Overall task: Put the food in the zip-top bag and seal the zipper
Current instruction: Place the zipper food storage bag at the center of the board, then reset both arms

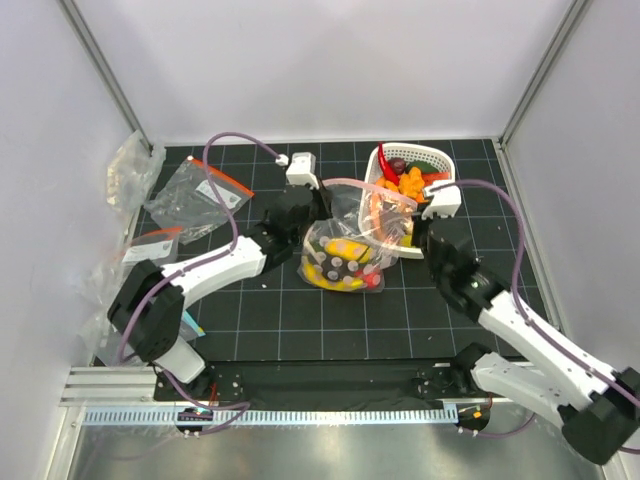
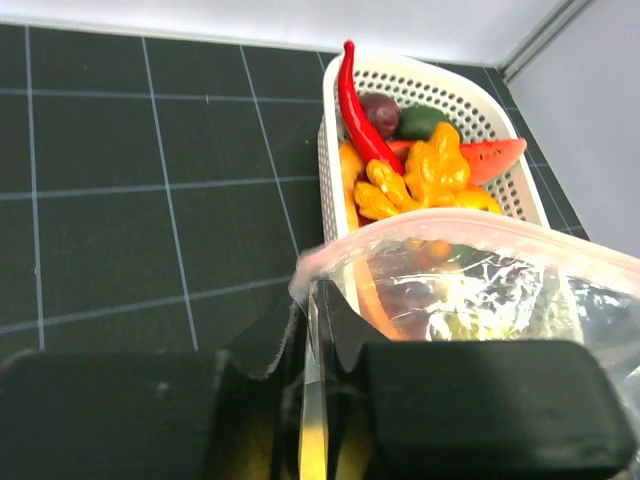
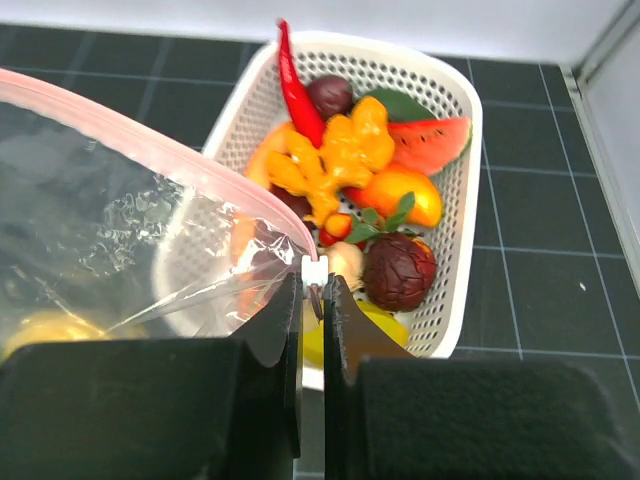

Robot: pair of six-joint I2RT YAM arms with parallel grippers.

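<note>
Next, the right gripper moves down and slightly outward over the white basket and lets go of the zipper's slider end. The basket lies below and outward of the gripper.
The clear zip-top bag (image 1: pixel 350 232) hangs mid-table between both grippers, with yellow bananas and dark pieces of food (image 1: pixel 340 266) in its bottom. Its pale pink zipper (image 1: pixel 378 192) arcs across the mouth, which is zipped shut. My left gripper (image 2: pixel 320 300) is shut on the bag's left edge just below the zipper (image 2: pixel 470 225). My right gripper (image 3: pixel 314 285) is shut on the right end of the zipper (image 3: pixel 150 150), pinching under a small white slider (image 3: pixel 314 268). More food, a red chili (image 2: pixel 355 100) among it, lies in the white basket (image 3: pixel 462 240) behind the bag.
The white basket (image 1: pixel 442 156) stands at the back right, close behind the bag. Spare clear bags with orange-red strips (image 1: pixel 200 196) and crumpled plastic (image 1: pixel 128 170) lie at the left. Walls close in the black gridded mat (image 1: pixel 330 320) on three sides.
</note>
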